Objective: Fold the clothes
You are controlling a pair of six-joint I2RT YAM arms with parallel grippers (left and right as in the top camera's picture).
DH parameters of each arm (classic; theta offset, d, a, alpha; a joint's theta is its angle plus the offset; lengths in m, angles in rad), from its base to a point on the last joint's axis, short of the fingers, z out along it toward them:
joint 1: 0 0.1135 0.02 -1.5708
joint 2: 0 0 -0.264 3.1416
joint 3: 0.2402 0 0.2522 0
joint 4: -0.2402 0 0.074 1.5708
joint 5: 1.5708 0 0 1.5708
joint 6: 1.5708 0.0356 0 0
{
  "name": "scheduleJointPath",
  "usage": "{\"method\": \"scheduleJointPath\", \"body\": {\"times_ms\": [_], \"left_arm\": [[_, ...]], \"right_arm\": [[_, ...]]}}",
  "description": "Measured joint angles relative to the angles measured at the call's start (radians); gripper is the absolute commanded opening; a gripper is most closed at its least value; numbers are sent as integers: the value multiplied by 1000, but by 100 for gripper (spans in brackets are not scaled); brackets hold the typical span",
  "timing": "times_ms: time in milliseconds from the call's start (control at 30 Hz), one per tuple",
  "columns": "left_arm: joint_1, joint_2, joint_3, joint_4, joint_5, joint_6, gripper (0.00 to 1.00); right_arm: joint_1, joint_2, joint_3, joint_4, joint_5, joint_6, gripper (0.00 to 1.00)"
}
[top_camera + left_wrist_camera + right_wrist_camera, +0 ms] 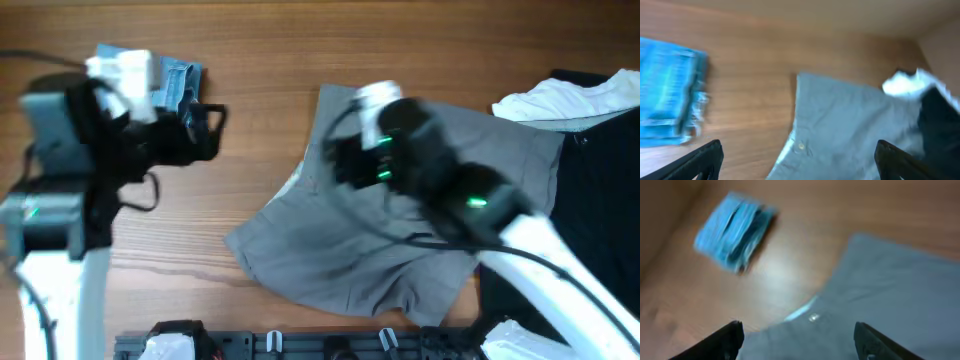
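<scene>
The near leg lies rumpled with its edge wavy. I will bring my right gripper back toward my base and down onto the near leg's hem corner [430, 317].
The grey shorts [350, 250] lie spread and rumpled in the middle of the wooden table, waistband to the left. They also show in the left wrist view [850, 125] and the right wrist view [890, 290], each with a small button near the waistband. My left gripper [205, 128] is open and empty over the table left of the shorts; its fingertips [797, 157] are wide apart. My right gripper [345, 155] is open and empty above the shorts' upper left part; its fingertips [797, 340] are wide apart. Both arms are blurred.
Folded light-blue denim shorts [175, 80] lie at the back left, also in the left wrist view [670, 100] and the right wrist view [735, 230]. A large black garment [600, 200] covers the right side, with a white cloth [570, 100] on it.
</scene>
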Motion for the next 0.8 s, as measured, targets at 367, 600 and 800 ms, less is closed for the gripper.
{"method": "scheduleJointPath", "body": {"times_ms": [367, 600, 800], "left_arm": [[-383, 827, 3, 507, -65, 124, 83], [-398, 991, 4, 689, -64, 133, 50], [-381, 1016, 8, 729, -88, 104, 4]], "right_arm": [[-238, -193, 24, -289, 23, 102, 77], [-238, -191, 24, -332, 22, 112, 77], [-238, -189, 24, -359, 22, 117, 77]]}}
